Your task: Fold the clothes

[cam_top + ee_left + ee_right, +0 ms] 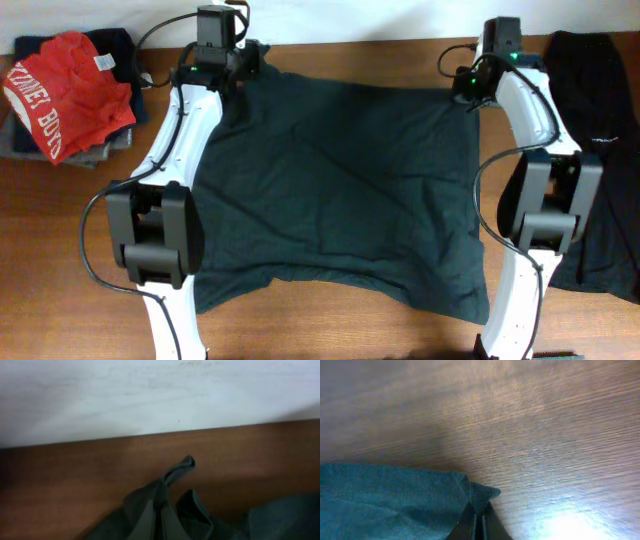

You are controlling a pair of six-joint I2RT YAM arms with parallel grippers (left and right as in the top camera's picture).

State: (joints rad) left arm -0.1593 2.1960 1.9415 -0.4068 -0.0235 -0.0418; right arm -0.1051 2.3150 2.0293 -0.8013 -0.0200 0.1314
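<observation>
The shirt lies spread flat, so next I should lift my right gripper and move it back over the shirt's edge by the black garment to let go of the shirt's corner.
A dark grey-green T-shirt (340, 190) lies spread across the middle of the table. My left gripper (246, 64) is at its far left corner, shut on a bunched fold of the cloth (150, 510); a small tip of fabric sticks out past the jaws. My right gripper (468, 88) is at the far right corner, shut on the pointed cloth corner (481, 494), with its fingertips (470, 527) pressed together. Only the right corner sits close to the wooden table (545, 435).
At the far left, a red shirt with white lettering (70, 95) tops a pile of dark garments. A black garment (600, 150) lies along the right edge. A white wall (150, 395) runs behind the table's far edge.
</observation>
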